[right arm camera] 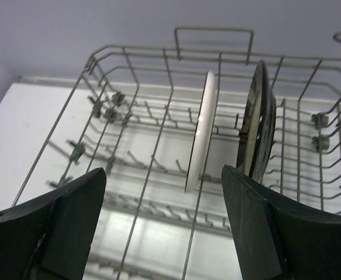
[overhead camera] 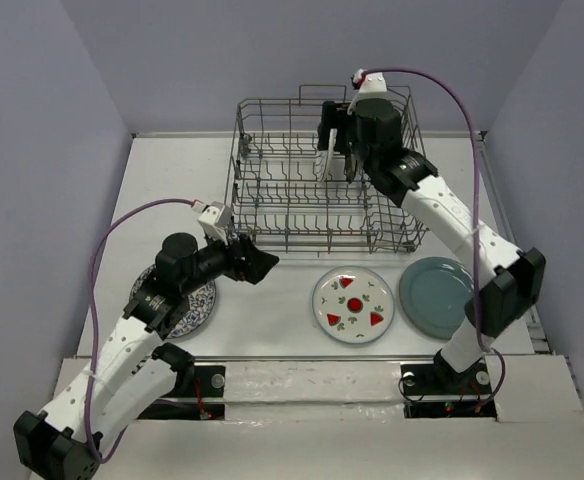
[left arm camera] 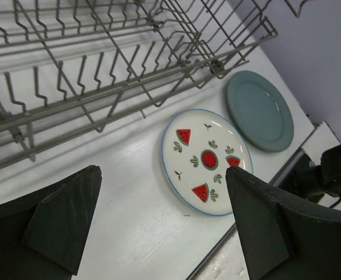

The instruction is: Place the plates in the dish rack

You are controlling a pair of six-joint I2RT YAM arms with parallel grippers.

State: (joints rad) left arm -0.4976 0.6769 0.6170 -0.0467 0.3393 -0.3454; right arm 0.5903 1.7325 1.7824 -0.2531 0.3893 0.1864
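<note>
My left gripper is above the fruit-motif plate's nearest rim (overhead camera: pixel 315 301) (left arm camera: pixel 167 176), which lies to its right in the top view, so next it needs to come down and across onto it.
The dish rack (overhead camera: pixel 302 215) stands at the back middle of the table. Two plates stand upright in it: a white one (right arm camera: pixel 201 131) seen edge-on and a dark glossy one (right arm camera: pixel 258 122) to its right. My right gripper (overhead camera: pixel 334 150) is open and empty, just above them inside the rack. The fruit-motif plate (overhead camera: pixel 353 304) and the teal-grey plate (overhead camera: pixel 435 296) lie flat in front of the rack. The blue floral plate (overhead camera: pixel 194 310) lies at the front left, partly under my left arm. My left gripper (overhead camera: pixel 264 262) is open and empty, hovering left of the fruit plate (left arm camera: pixel 205 160).
The rack's front wire wall (left arm camera: pixel 100 76) and upright tines are close to my left gripper. The teal-grey plate (left arm camera: pixel 259 109) lies near the table's right edge. The right arm's base (left arm camera: pixel 328 172) is mounted at the near table edge. Purple walls enclose the table.
</note>
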